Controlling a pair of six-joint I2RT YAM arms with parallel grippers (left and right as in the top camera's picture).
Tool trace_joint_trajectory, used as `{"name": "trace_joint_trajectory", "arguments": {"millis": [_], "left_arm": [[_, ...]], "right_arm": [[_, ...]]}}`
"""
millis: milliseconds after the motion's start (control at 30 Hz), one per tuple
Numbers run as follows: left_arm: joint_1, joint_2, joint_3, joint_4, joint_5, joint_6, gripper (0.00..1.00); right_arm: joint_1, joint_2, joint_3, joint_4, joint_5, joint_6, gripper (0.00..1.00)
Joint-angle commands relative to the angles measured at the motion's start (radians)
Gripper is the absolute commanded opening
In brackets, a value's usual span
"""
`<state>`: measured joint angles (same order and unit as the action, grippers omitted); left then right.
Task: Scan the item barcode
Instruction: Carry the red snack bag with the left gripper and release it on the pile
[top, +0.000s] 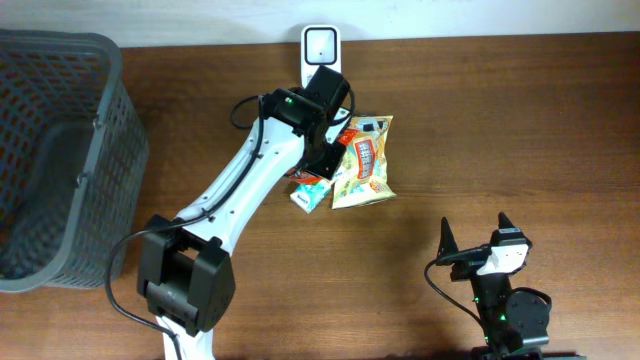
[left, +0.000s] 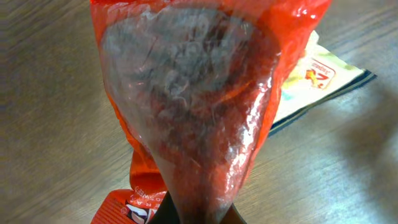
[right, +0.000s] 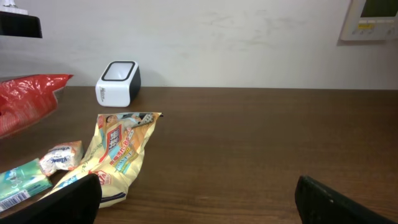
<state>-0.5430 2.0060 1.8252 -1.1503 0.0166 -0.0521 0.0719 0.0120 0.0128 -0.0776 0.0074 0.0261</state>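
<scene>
My left gripper holds the red snack bag (top: 347, 134) above the table. Next it should lower the bag toward the tabletop beside the small packs and release it.
My left gripper (left: 200, 214) is shut on the narrow end of a glossy red snack bag (left: 193, 93), which fills the left wrist view and hangs above the table. From overhead the left gripper (top: 338, 128) sits just in front of the white barcode scanner (top: 320, 48), with a bit of the red bag (top: 347, 134) showing beside it. In the right wrist view the scanner (right: 118, 83) stands by the back wall and the red bag (right: 25, 99) is at the far left. No barcode shows on the bag. My right gripper (top: 478, 245) is open and empty near the front edge.
A yellow snack bag (top: 365, 165) lies flat right of the left gripper, with a small green-and-white pack (top: 305, 197) and another small pack (right: 59, 157) beside it. A dark mesh basket (top: 112, 150) stands at the left edge.
</scene>
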Motion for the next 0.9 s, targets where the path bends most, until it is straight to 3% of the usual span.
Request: {"name": "trace_joint_trajectory", "arguments": {"millis": [0, 167, 233, 300, 333, 367, 467, 533, 700, 867], "left_arm": [[0.005, 0.023, 0.008, 0.008, -0.042, -0.056, 0.05], [0.005, 0.043, 0.008, 0.039, -0.089, -0.057, 0.03], [0.006, 0.044, 0.008, 0.059, -0.101, -0.056, 0.18], [0.006, 0.045, 0.008, 0.093, -0.156, -0.057, 0.24], [0.006, 0.045, 0.008, 0.111, -0.173, -0.056, 0.43], [0.006, 0.045, 0.008, 0.121, -0.177, -0.056, 0.73], [0.006, 0.040, 0.039, 0.089, -0.195, -0.062, 0.72], [0.005, 0.031, 0.132, 0.000, -0.177, -0.141, 0.73], [0.003, 0.004, 0.292, -0.130, 0.165, -0.167, 0.96], [0.000, 0.004, 0.290, -0.257, 0.198, -0.168, 0.99]], "right_arm": [[0.006, -0.006, -0.007, -0.004, 0.005, 0.007, 0.99], [0.006, -0.006, -0.007, -0.004, 0.005, 0.007, 0.98], [0.006, -0.006, -0.007, -0.004, 0.005, 0.007, 0.99], [0.006, -0.006, -0.007, -0.005, 0.005, 0.007, 0.99], [0.006, -0.006, -0.007, -0.005, 0.005, 0.007, 0.98], [0.006, -0.006, -0.007, -0.004, 0.005, 0.007, 0.99], [0.006, -0.006, -0.007, -0.004, 0.005, 0.008, 0.98], [0.006, -0.006, -0.007, -0.004, 0.005, 0.008, 0.98], [0.006, -0.006, -0.007, -0.004, 0.005, 0.008, 0.98], [0.006, -0.006, -0.007, -0.005, 0.005, 0.007, 0.98]]}}
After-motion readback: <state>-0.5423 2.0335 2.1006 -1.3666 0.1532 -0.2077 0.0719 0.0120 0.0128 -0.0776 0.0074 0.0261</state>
